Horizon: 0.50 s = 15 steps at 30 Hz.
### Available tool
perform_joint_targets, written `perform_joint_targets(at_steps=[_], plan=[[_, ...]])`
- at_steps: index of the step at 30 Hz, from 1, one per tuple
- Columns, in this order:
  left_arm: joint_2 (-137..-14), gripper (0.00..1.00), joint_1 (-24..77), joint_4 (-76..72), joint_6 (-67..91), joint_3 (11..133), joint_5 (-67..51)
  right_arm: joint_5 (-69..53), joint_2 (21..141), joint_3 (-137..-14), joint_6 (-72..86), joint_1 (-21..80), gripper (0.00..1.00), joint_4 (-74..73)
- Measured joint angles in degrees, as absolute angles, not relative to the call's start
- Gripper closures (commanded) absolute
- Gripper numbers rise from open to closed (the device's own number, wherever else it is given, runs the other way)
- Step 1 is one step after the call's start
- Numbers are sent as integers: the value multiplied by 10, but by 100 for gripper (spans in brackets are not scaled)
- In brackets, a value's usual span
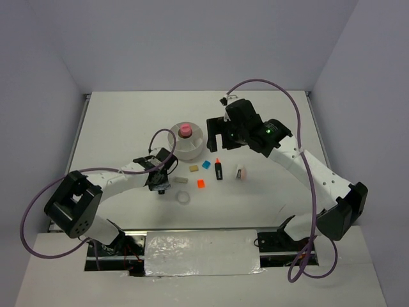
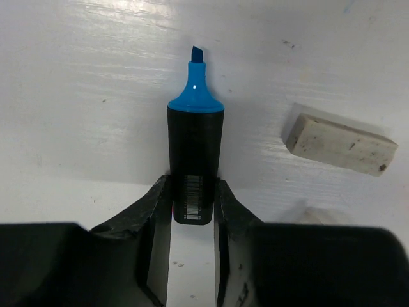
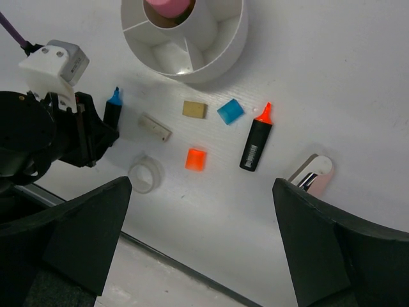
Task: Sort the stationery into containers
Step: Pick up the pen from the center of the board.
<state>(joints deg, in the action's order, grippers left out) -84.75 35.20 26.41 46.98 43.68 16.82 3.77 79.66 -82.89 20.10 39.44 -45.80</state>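
The blue cap (image 3: 231, 111) lies below with the orange-tipped marker (image 3: 257, 141) close beside it, so next I will move my right gripper down and narrow its wide fingers around the cap alone.
My left gripper (image 2: 192, 182) is shut on an uncapped black marker with a blue tip (image 2: 195, 144), holding its rear end low over the table; in the top view it (image 1: 160, 181) is left of the other items. My right gripper (image 1: 219, 133) is open and empty, raised beside the round white divided tub (image 1: 192, 152). A pink tube (image 3: 169, 6) stands in the tub's centre (image 3: 217, 61). On the table lie a tan eraser (image 3: 194, 109), a whitish eraser (image 3: 155, 126), a blue cap (image 3: 230, 110), an orange cap (image 3: 196, 159), an uncapped marker (image 3: 257, 141) with an orange tip and a clear tape ring (image 3: 144, 176).
A pink and white small object (image 3: 311, 176) lies right of the orange-tipped marker. The whitish eraser (image 2: 340, 144) lies right of the held marker. The table's near edge (image 3: 166, 256) runs below the items. Walls enclose the table on three sides.
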Motion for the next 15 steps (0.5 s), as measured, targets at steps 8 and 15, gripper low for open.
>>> perform_joint_targets(at_steps=[8,15], plan=[[-790,100,364,297,500,416,177,57,794,-780,313,405,2,-424],[-573,100,369,396,507,471,191,149,924,-819,453,459,22,-446]])
